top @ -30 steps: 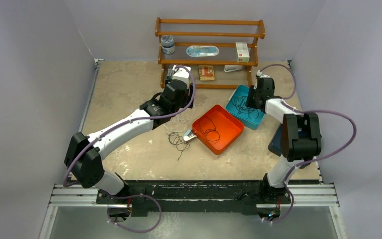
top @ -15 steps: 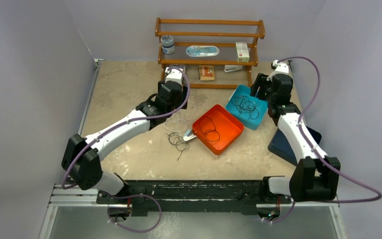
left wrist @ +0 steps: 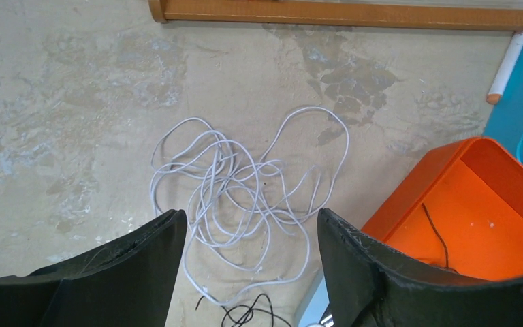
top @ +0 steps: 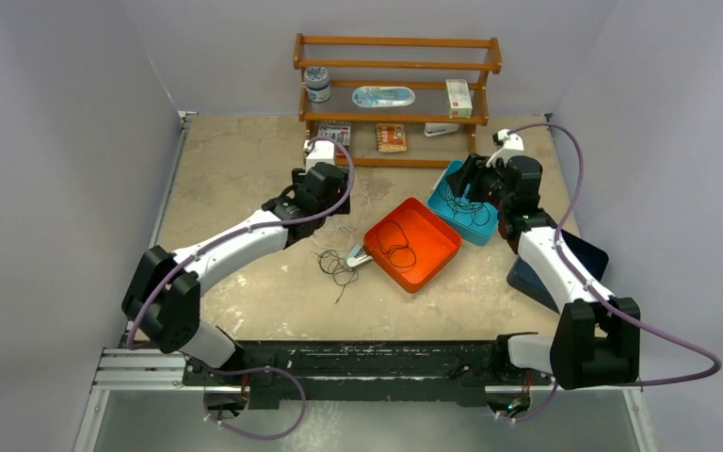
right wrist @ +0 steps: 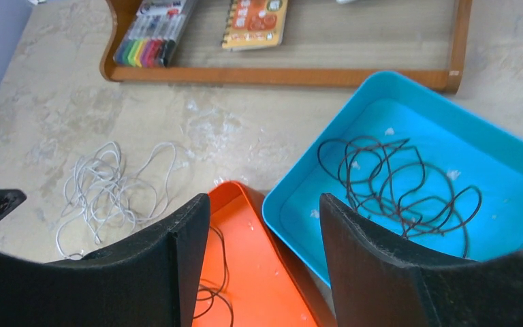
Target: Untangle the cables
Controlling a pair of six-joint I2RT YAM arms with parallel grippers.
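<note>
I need to move my left gripper down onto the middle of the white tangle (top: 342, 222) (left wrist: 241, 189) next, then close it on a piece of the white cable.
A tangle of white cable (left wrist: 245, 197) lies on the table in front of the shelf, also seen in the right wrist view as white cable (right wrist: 102, 184). A small black cable (top: 337, 268) lies just nearer. Another black cable (top: 395, 243) sits in the orange tray (top: 436, 247), and a dark cable (right wrist: 395, 180) fills the blue tray (right wrist: 504, 204). My left gripper (left wrist: 252, 218) hangs open above the white tangle, holding nothing. The right gripper (right wrist: 265, 201) is open and empty above the blue tray.
A wooden shelf (top: 395, 66) at the back holds a jar, a box, markers (right wrist: 151, 42) and a notebook (right wrist: 255, 24). A white stick (left wrist: 507, 65) lies by the blue tray. A dark blue tray (top: 570, 264) sits at the right edge.
The right arm dropped its elbow and lifted off the blue tray, its jaws opening and letting go of the dark cable. The left gripper drifted a little left.
</note>
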